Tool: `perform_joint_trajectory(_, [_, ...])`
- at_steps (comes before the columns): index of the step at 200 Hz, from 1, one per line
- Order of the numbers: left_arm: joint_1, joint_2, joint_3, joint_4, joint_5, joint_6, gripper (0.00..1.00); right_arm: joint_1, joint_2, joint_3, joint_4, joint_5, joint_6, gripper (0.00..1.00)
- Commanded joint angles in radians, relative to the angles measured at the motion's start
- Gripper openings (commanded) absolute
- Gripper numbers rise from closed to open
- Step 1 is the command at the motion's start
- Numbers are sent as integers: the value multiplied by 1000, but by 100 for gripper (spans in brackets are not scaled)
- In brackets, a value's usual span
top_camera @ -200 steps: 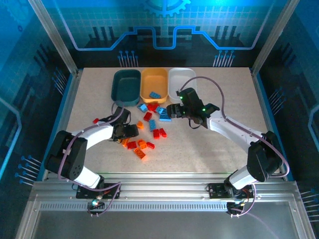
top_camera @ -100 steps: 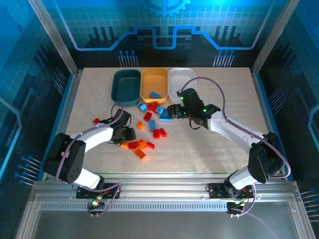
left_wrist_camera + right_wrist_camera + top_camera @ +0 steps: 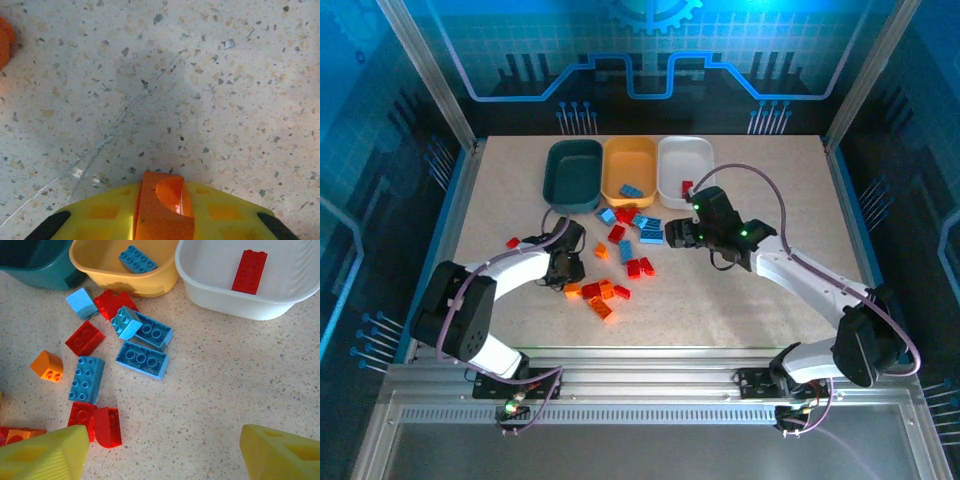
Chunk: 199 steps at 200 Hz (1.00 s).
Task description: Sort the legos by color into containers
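Note:
My left gripper should rise next, carry the orange lego outward over the inside of the empty teal container (image 3: 573, 175), outward of the gripper, then release it.
My left gripper (image 3: 162, 212) is shut on an orange lego (image 3: 162, 205) just above the speckled table; in the top view it (image 3: 567, 268) sits at the left of the pile. My right gripper (image 3: 162, 450) is open and holds nothing; it hangs over bare table, right of the loose legos (image 3: 630, 240). Blue legos (image 3: 142, 359), red ones (image 3: 85, 337) and an orange one (image 3: 47, 366) lie scattered. The teal container (image 3: 573, 175) looks empty. The yellow-orange one (image 3: 629, 160) holds a blue lego (image 3: 137, 258). The white one (image 3: 683, 160) holds a red lego (image 3: 249, 271).
More red and orange bricks (image 3: 600, 292) lie close to my left gripper, and a single red one (image 3: 512, 242) lies further left. Metal posts and blue walls (image 3: 440, 170) fence the table. Open tabletop (image 3: 760, 180) stretches right of the white tub.
My left gripper has closed on the orange lego. My right gripper has pulled back from the white tub, toward the right and nearer, and a red lego now shows in that tub.

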<state>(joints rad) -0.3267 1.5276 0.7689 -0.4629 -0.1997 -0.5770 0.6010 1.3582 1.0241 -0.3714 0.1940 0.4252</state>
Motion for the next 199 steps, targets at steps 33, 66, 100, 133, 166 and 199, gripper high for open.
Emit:
perform_joint_trajectory(33, [-6, -33, 231, -137, -111, 50, 16, 12, -58, -138, 142, 79, 18, 79])
perform_joint_trajectory(66, [18, 64, 490, -189, -115, 105, 16, 13, -139, -278, 227, 224, 83, 79])
perform_joint_trajectory(100, [89, 307, 804, -242, -61, 137, 16, -11, -197, -335, 247, 286, 127, 79])
perform_joint_trajectory(133, [136, 587, 1126, -348, -46, 150, 12, -20, -181, -337, 247, 265, 135, 79])
perform_joint_trajectory(166, [166, 716, 1273, -360, -20, 147, 12, -21, -168, -329, 247, 231, 130, 80])
perform_joint_trajectory(199, [176, 756, 1327, -344, -4, 152, 23, -20, -148, -314, 246, 192, 122, 80])
